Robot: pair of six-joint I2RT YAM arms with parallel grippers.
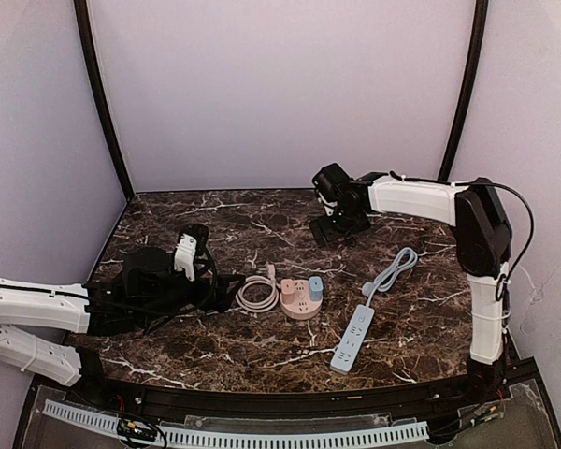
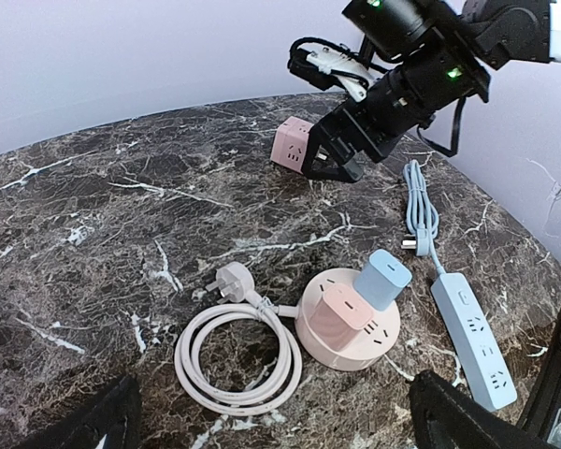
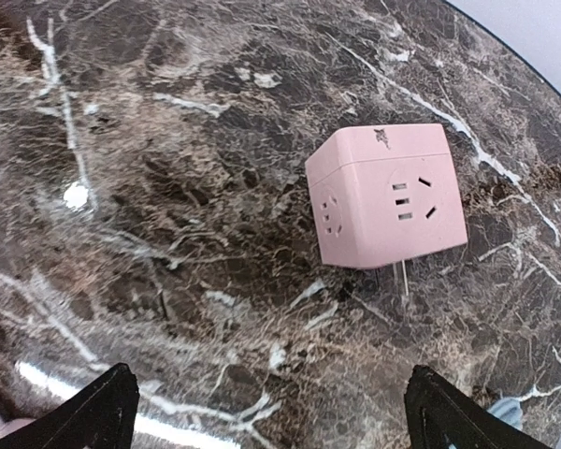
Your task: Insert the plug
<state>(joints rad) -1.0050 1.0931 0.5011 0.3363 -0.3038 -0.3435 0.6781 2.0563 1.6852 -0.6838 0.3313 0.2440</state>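
The right gripper moves down over the pink cube next, shifting toward the right in its wrist view, because the cube (image 2: 293,145) sits off-center, ahead of the open fingers.
A pink cube socket (image 3: 385,196) rests on the marble table (image 3: 168,234), ahead of my open right gripper (image 3: 280,421) and apart from both fingers (image 3: 93,412). In the left wrist view that cube (image 2: 293,145) sits just beside the right gripper (image 2: 338,161); the top view hides it. A round pink socket hub (image 2: 348,329) carries a pink adapter (image 2: 341,307) and a blue adapter (image 2: 383,278). Its white cord (image 2: 238,360) lies coiled, ending in a white plug (image 2: 229,281). My left gripper (image 2: 280,426) stands open with nothing in it, short of the coil.
A blue power strip (image 1: 352,339) lies at the front right, its blue cable (image 1: 393,271) looping back to a loose plug (image 2: 413,245). The round hub (image 1: 302,296) and coil (image 1: 257,293) sit mid-table. Purple walls close in the table on three sides.
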